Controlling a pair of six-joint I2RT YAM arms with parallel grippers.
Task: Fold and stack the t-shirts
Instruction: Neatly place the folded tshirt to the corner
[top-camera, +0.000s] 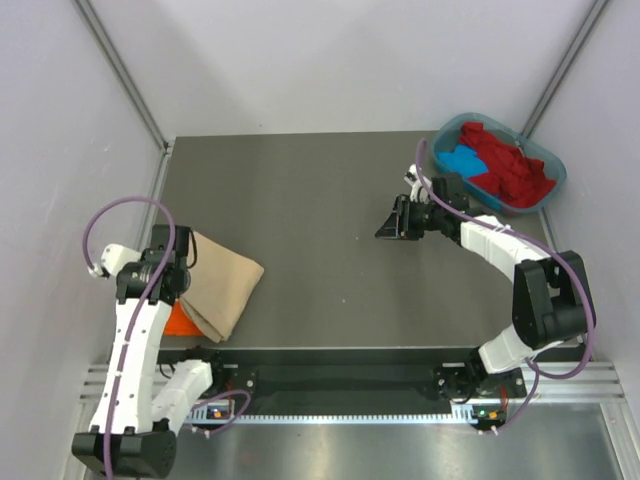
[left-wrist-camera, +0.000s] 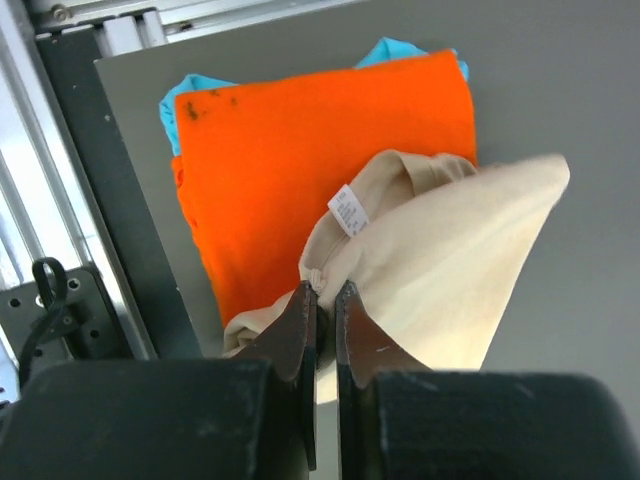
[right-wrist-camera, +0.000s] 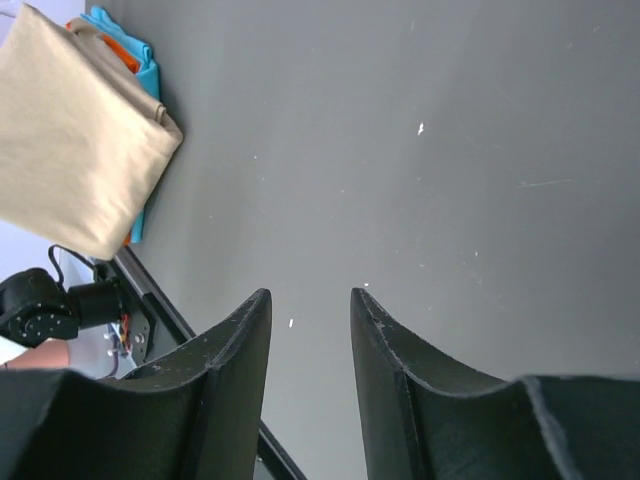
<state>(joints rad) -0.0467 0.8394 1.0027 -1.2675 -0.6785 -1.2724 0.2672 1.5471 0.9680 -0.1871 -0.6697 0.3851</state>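
The orange t-shirt's uncovered part (top-camera: 180, 322) (left-wrist-camera: 265, 150) is below my left gripper and to its left in the top view, so I will lower the beige t-shirt's collar that way and release it.
A folded beige-tan t-shirt (top-camera: 222, 283) lies at the table's near left, partly over a folded orange t-shirt (top-camera: 180, 320). In the left wrist view the beige shirt (left-wrist-camera: 460, 260) with its white neck label (left-wrist-camera: 347, 210) rests on the orange shirt (left-wrist-camera: 320, 150), which lies on a blue shirt (left-wrist-camera: 395, 50). My left gripper (left-wrist-camera: 323, 292) is shut on the beige shirt's collar edge. My right gripper (right-wrist-camera: 310, 300) is open and empty above bare table; it also shows in the top view (top-camera: 392, 226). Red shirts (top-camera: 505, 165) and a blue one (top-camera: 462, 160) lie in the tub.
The teal-blue oval tub (top-camera: 555, 182) stands at the far right corner. The table's near edge and metal rail (left-wrist-camera: 70, 200) run just beside the stack. Grey walls close in the table on the left, back and right.
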